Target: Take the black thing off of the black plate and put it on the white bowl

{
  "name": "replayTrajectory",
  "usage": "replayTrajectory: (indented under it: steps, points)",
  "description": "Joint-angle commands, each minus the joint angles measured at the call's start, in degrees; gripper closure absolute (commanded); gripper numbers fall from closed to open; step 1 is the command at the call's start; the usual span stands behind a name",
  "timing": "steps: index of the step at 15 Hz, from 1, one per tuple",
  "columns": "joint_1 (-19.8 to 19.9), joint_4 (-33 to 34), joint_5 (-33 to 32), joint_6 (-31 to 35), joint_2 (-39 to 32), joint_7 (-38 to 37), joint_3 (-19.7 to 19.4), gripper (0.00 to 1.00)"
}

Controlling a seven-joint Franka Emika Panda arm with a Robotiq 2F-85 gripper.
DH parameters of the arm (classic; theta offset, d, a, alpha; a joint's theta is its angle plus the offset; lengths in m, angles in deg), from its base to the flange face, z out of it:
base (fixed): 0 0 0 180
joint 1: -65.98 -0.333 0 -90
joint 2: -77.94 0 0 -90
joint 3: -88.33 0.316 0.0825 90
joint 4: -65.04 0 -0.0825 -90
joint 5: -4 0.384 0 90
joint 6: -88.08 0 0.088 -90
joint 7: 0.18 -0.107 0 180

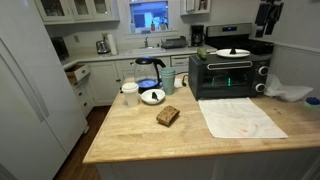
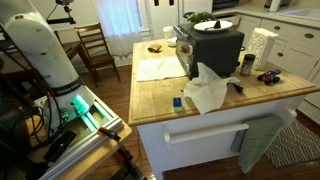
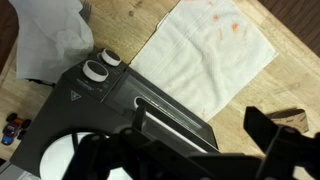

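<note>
My gripper goes outward past the oven's front edge and down onto the dark shape on the white plate [image 1: 233, 51] next, since my fingers hang short of it.
The small white bowl [image 1: 152, 97] stands on the wooden counter next to a white cup [image 1: 129, 93]; its inside is white, with a small black object in it. A flat white plate [image 1: 233, 52] lies on top of the black toaster oven [image 1: 228, 74], with a dark shape on or just behind it; I cannot tell what that shape is. No black plate shows clearly. My gripper [image 1: 268, 15] hangs high above the oven's right end. In the wrist view its fingers [image 3: 205, 135] are spread wide over the oven's front edge [image 3: 130, 100], with nothing between them.
A white cloth [image 1: 240, 118] [image 3: 205, 50] is spread on the counter in front of the oven. A brown block [image 1: 167, 116] lies near the bowl, a dark jug [image 1: 148, 72] behind it. Crumpled white paper [image 2: 207, 92] lies at the oven's side.
</note>
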Motion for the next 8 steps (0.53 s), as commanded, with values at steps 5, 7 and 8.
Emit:
replayTrajectory:
  steps: [5,7,8]
  points:
    - [3.8,13.2,3.1,0.0,-14.9,11.5,-2.0,0.0]
    - [5.3,15.4,5.0,0.7,-17.9,13.7,-1.8,0.0]
    - [6.0,16.5,6.6,1.0,-19.3,14.8,-1.6,0.0]
